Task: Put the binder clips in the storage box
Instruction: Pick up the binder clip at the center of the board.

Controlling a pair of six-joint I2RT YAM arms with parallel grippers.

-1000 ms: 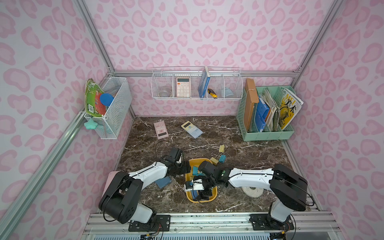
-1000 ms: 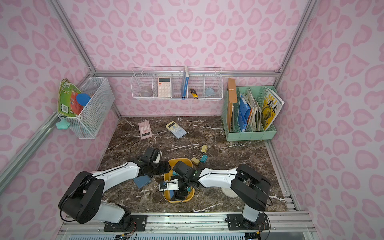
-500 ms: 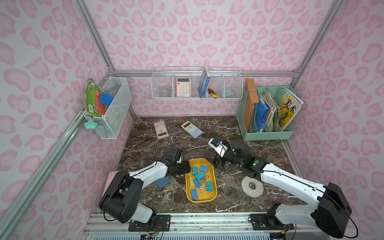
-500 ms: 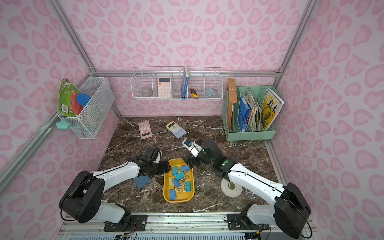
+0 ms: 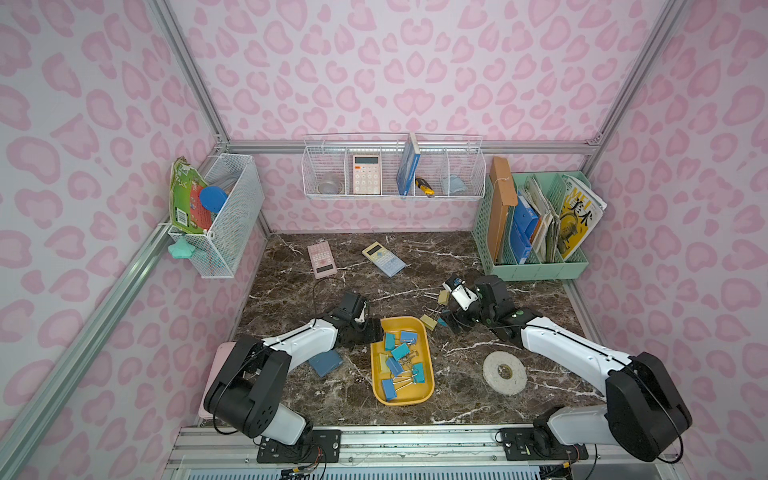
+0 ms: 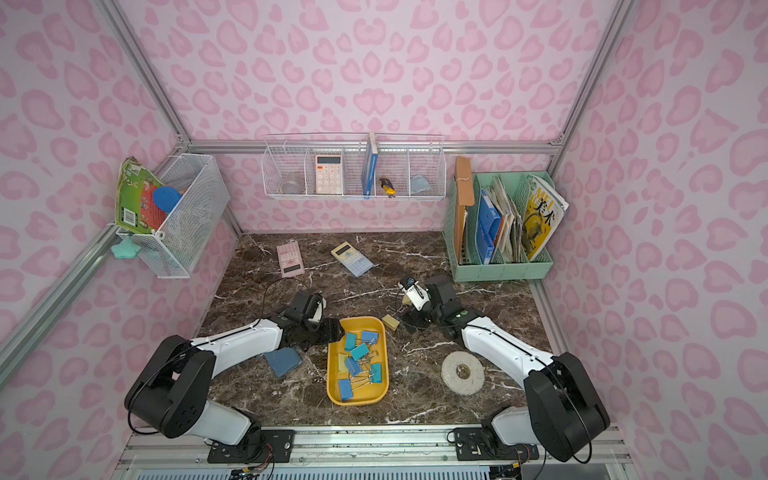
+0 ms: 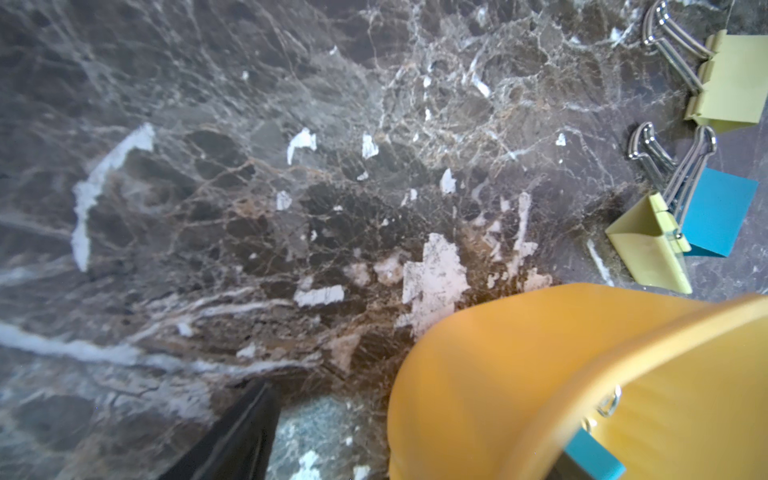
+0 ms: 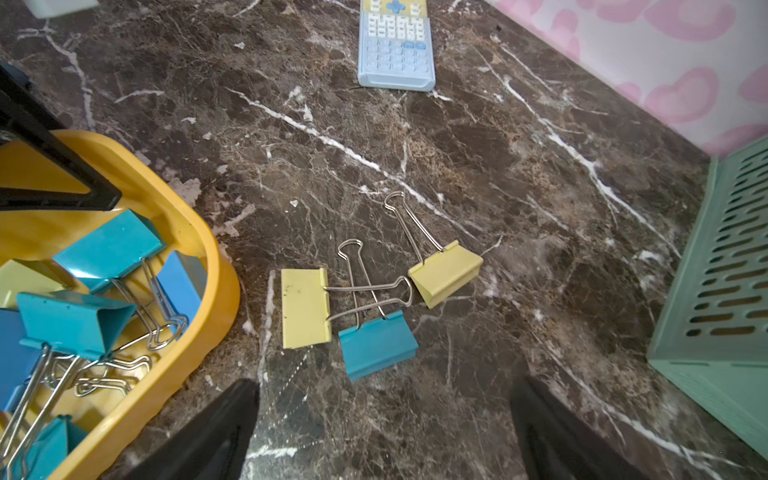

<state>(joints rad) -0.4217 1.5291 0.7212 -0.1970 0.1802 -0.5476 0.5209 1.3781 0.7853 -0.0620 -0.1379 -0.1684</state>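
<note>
I will lower my open right gripper next, with its fingers on both sides of the teal clip's body below it. That body faces my fingers, while the clip's wire handles point away.
The yellow storage box lies front centre in both top views, with several blue, teal and pale yellow binder clips inside. Three more clips lie on the marble off its far right corner: a pale yellow one, a teal one and another pale yellow one. My right gripper hangs open just short of them, nothing between its fingers. My left gripper is open astride the box's far left corner, one finger outside with a gap to the wall and one finger inside.
A white tape roll lies right of the box, under my right arm. A blue-grey pad lies left of it. A pink calculator and a blue one lie further back. The green file organizer stands at back right.
My right gripper has left the space above the storage box and swung back and right to the three loose clips. The left arm has stayed where it was.
</note>
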